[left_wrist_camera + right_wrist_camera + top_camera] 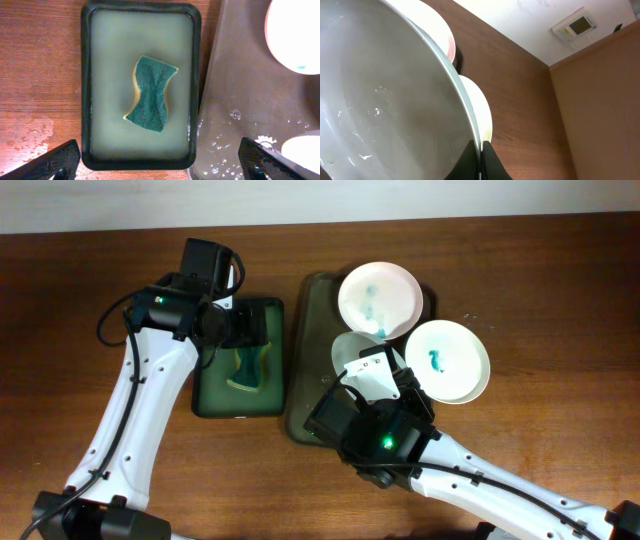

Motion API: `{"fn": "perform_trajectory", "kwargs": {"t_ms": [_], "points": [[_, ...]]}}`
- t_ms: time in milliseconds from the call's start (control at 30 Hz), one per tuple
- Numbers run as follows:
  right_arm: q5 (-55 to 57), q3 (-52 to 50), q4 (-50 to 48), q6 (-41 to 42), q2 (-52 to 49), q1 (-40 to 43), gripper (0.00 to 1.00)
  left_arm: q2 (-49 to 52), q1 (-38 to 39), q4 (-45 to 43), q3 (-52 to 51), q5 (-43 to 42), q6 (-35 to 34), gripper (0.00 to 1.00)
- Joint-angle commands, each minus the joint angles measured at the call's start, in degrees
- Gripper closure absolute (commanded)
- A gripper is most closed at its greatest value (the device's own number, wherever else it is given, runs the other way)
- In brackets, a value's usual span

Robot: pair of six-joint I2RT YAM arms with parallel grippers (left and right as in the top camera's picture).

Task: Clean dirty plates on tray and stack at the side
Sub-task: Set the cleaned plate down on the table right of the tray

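My right gripper is to carry the white plate (350, 350) to the right in the overhead view next, past the smeared plate, and then down onto the table, where bare wood lies open.
My right gripper (368, 368) is shut on the rim of a wet white plate (350, 350) and holds it tilted over the dark tray (303, 385). In the right wrist view the fingers (481, 156) pinch that plate's (380, 100) edge. A white plate with blue-green smears (378, 297) lies at the tray's far end. Another smeared plate (448, 360) lies to the tray's right. My left gripper (243, 330) hovers open and empty over the black basin (196, 75) of cloudy water. A green-and-yellow sponge (151, 93) lies in the basin.
The basin (278, 360) stands just left of the tray, almost touching it. The tray's wet floor (240, 105) shows droplets in the left wrist view. Brown table (560, 270) surrounds both. A water stain (30, 132) marks the wood left of the basin.
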State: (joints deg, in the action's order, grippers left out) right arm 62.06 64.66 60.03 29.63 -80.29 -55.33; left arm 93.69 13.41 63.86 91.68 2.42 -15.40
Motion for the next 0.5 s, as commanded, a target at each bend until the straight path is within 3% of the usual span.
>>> {"fn": "perform_trajectory", "kwargs": {"t_ms": [0,333,400,467], "points": [[1.55,1.18,-0.22,0.92,0.55,-0.52,0.96,-0.81,-0.13,0.09,0.09,0.42,0.31,0.01],[-0.39,1.18,-1.11,4.85,0.55,-0.15,0.96,-0.81,-0.13,0.09,0.09,0.42,0.31,0.01],[-3.96,1.2,-1.44,8.9,0.55,2.84,0.96,-0.81,-0.13,0.09,0.09,0.42,0.31,0.01],[-18.64,2.03,-3.82,7.85,0.57,13.22,0.96,-0.81,-0.13,0.09,0.09,0.42,0.31,0.01]]}}
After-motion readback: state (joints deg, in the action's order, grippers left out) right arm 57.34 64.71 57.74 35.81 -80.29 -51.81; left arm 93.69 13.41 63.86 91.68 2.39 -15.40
